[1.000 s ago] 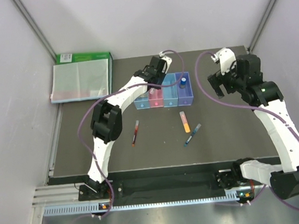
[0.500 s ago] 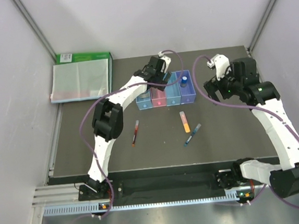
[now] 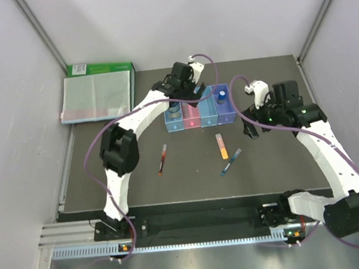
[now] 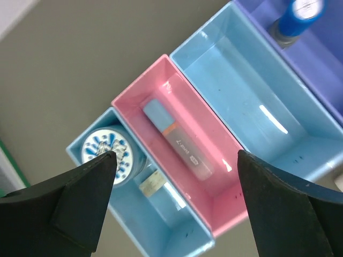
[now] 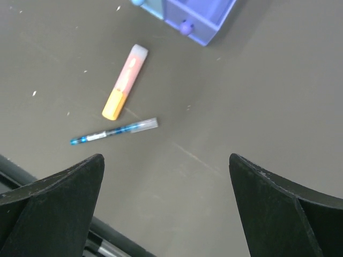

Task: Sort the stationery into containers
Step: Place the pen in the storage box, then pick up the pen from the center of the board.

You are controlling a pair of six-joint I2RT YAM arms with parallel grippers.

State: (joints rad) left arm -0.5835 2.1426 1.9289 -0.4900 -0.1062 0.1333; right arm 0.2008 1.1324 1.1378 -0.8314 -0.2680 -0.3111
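Note:
My right gripper should next go down and to the left in the top view onto the highlighter's orange end (image 3: 224, 155) (image 5: 113, 105), because that end is below it on that side.
The containers (image 3: 207, 121) stand in a joined row at the table's far middle. My left gripper (image 3: 179, 94) hangs open above them, empty (image 4: 176, 158). Under it, the left light-blue bin (image 4: 161, 225) holds the grey tape roll (image 4: 103, 154) and the beige eraser (image 4: 151, 182). A light-blue marker (image 4: 177, 140) lies in the pink bin (image 4: 134, 94). The blue-capped bottle (image 3: 222, 95) stands in the purple bin (image 4: 321, 69). My right gripper (image 3: 252, 128) is open and empty (image 5: 166, 159) above the bare table, near the orange highlighter (image 5: 124, 82) and blue pen (image 5: 114, 131). The dark red pen (image 3: 163, 159) lies further left.
The second light-blue bin (image 4: 252, 107) holds nothing. A clear folder (image 3: 96, 96) rests against a green box (image 3: 100, 68) at the back left, on the dark mat's corner (image 3: 190, 184). Grey walls close in both sides.
My left gripper has opened over the bins and drawn back slightly; the marker now lies in the pink bin. My right arm has swung down and left, toward the highlighter and blue pen.

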